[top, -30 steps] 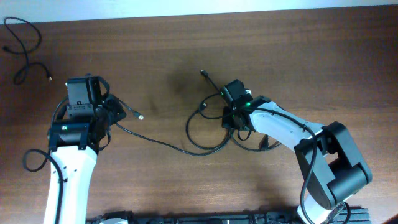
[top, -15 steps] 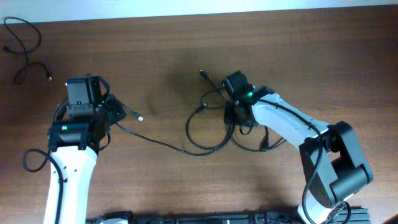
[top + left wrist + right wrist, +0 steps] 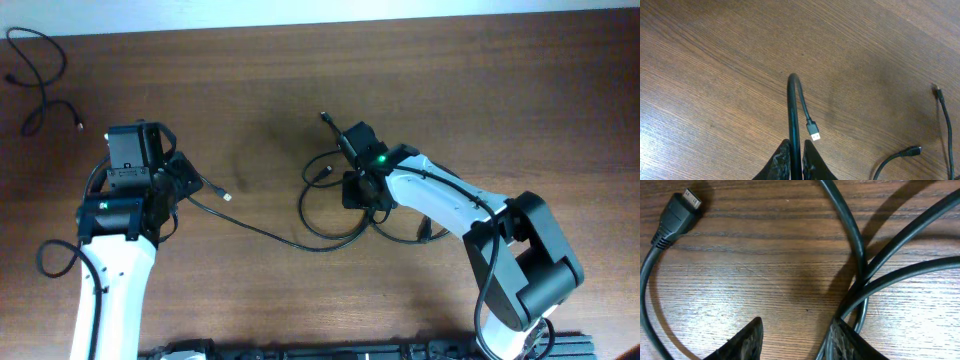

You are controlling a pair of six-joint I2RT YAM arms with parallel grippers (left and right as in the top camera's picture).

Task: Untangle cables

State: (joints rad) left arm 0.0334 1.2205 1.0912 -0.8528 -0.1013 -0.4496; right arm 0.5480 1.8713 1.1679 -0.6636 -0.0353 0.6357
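The left gripper moves right and down over the bare wood next, and the thin black cable will slip out of it before it opens there, since that wood lies open to the right of the USB plug (image 3: 813, 134).
In the left wrist view my left gripper (image 3: 796, 152) is shut on a thin black cable (image 3: 791, 107). That cable arches forward and bends back down to a small USB plug (image 3: 813, 134) hanging above the wood. Overhead, the left gripper (image 3: 188, 180) sits at the left, and its cable (image 3: 262, 231) runs right into a tangle of loops (image 3: 325, 228). My right gripper (image 3: 352, 190) hovers low over that tangle. Its jaws (image 3: 797, 332) are open over the cables. Several cable strands (image 3: 860, 265) cross beside the right fingertip (image 3: 840, 332). A plug (image 3: 677, 210) lies at the upper left.
Another black cable (image 3: 40, 70) lies loose in the table's far left corner. One cable end (image 3: 327, 118) sticks out beyond the tangle toward the back. A thicker black wire (image 3: 50, 258) loops beside the left arm's base.
The right gripper has opened and shifted a little left over the tangle. The left gripper keeps its hold on the cable and has not moved.
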